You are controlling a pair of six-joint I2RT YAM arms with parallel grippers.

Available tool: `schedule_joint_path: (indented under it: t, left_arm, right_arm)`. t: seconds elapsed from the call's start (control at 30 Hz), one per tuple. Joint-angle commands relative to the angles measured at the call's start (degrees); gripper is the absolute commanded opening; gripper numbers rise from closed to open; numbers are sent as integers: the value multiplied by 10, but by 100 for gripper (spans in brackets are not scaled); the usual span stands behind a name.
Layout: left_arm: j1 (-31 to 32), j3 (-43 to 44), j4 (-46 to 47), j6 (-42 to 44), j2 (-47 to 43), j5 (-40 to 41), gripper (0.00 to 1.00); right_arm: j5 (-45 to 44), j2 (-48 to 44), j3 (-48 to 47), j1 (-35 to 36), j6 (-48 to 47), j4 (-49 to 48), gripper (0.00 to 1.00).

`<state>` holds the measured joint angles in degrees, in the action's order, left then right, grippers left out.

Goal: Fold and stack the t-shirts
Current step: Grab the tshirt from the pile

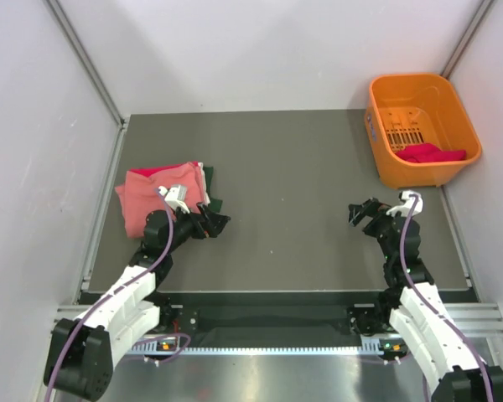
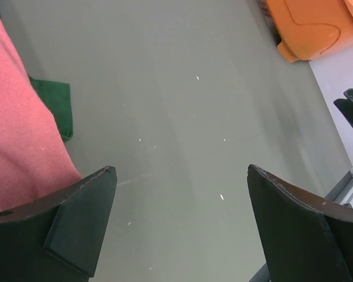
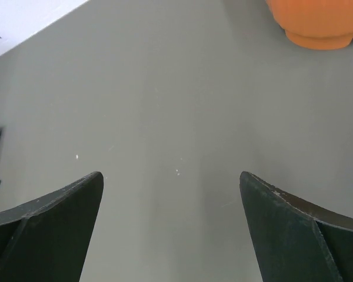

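My right gripper rises outward over the orange rim and goes down next onto the crimson red t-shirt [image 1: 432, 153], which lies outward of it, enclosed by the basket [image 1: 419, 88].
A folded stack lies at the table's left: the salmon pink t-shirt [image 1: 147, 201] on top, the dark green t-shirt [image 1: 210, 182] under it, a pale one's edge [image 1: 202, 167] between them. In the left wrist view the pink shirt [image 2: 17, 135] and the green shirt [image 2: 53, 100] are at the left. The crimson red t-shirt [image 1: 432, 153] lies in the orange basket [image 1: 419, 88]. My left gripper [image 1: 214, 223] is open and empty just right of the stack [image 2: 179, 182]. My right gripper [image 1: 362, 213] is open and empty over bare table [image 3: 170, 182].
The orange basket stands at the table's back right corner; its base shows in the left wrist view [image 2: 312, 29] and the right wrist view [image 3: 317, 23]. White walls close in the left, back and right. A metal rail runs along the near edge.
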<state>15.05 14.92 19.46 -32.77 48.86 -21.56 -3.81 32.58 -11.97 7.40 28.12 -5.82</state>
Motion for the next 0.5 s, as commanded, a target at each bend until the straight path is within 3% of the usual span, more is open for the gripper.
schedule_joint_path:
  t: [0.0,0.13,0.3,0.47]
  left_arm:
    - [2,18,23,10,-10,3,97]
    - [3,16,24,7,-15,2,97]
    - [3,16,26,1,-18,-1,97]
    - [3,15,26,-3,-18,-1,97]
  right_arm:
    - [-4,-18,-3,3,-8,-7,100]
    - [-56,-9,-72,3,-11,53,100]
    - [-172,116,-326,-16,-33,209,96]
    - [-47,319,-571,-166,-23,285,92]
